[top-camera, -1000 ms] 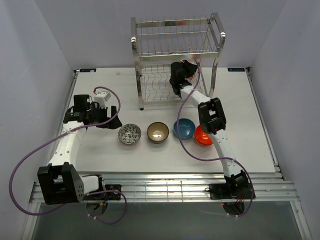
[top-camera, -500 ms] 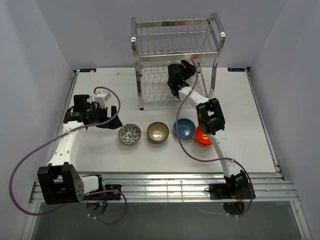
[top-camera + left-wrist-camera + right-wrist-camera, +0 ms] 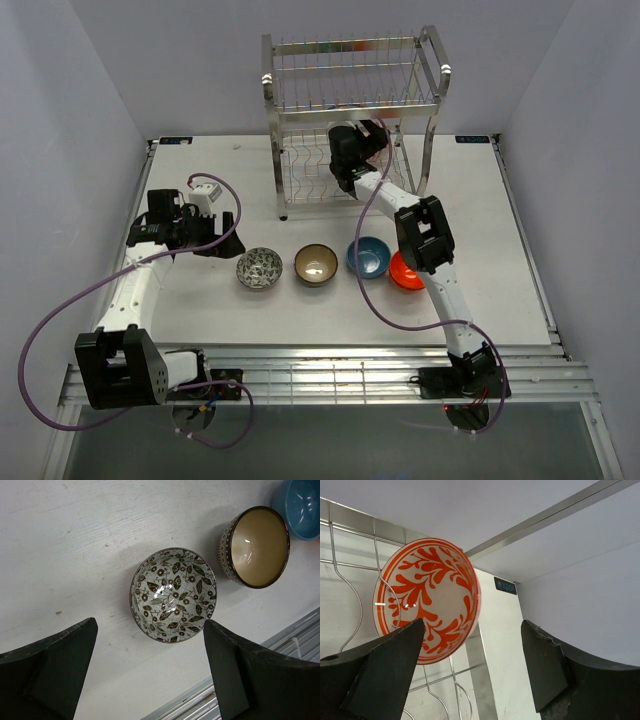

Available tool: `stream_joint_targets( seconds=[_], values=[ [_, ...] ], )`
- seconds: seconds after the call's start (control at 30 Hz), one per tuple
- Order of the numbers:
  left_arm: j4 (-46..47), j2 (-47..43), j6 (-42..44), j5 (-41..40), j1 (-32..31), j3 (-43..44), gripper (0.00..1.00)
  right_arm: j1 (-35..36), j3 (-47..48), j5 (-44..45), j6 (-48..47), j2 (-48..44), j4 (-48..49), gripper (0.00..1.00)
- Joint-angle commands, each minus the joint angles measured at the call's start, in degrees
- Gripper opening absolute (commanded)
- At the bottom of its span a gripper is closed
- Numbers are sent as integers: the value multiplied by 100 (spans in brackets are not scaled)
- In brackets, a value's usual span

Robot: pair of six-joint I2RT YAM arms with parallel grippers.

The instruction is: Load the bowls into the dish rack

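Note:
Next I should bring my left gripper down toward the leaf-patterned bowl and close it astride the part of its rim farthest from the brown bowl (image 3: pixel 316 264), as the leaf-patterned bowl's rim faces up uncovered.
The dish rack (image 3: pixel 436 82) stands at the back of the table. My right gripper (image 3: pixel 347 150) reaches into its lower tier and is open. In the right wrist view a red-and-white patterned bowl (image 3: pixel 426 600) stands on edge against the rack's wires (image 3: pixel 351 596), just left of the open right gripper (image 3: pixel 470 630), whose fingers do not clamp it. A leaf-patterned bowl (image 3: pixel 259 268), a brown bowl (image 3: pixel 316 264), a blue bowl (image 3: pixel 368 256) and an orange-red bowl (image 3: pixel 407 271) sit in a row on the table. My left gripper (image 3: pixel 214 238) hangs open, left of the leaf-patterned bowl (image 3: pixel 173 595).
The right arm's forearm passes over the right edge of the orange-red bowl. The brown bowl (image 3: pixel 255 546) and a bit of the blue one (image 3: pixel 300 505) show at the right of the left wrist view. A metal rail (image 3: pixel 330 375) runs along the near table edge.
My right gripper has opened and let go of the red-and-white bowl in the rack, shifting slightly left. The left arm has not moved.

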Motion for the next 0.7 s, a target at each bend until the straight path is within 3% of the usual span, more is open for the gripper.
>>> stream_joint_targets(
  seconds=[0.0, 0.47, 0.67],
  values=[
    [46, -124, 17, 146, 41, 63, 98, 81, -244, -155, 426, -701, -140, 85],
    [11, -107, 43, 93, 41, 116, 98, 424, -1562, -682, 419, -1466, -175, 87],
    [11, -80, 69, 75, 41, 63, 98, 564, -2379, -665, -3, -1808, 624, 87]
  ],
)
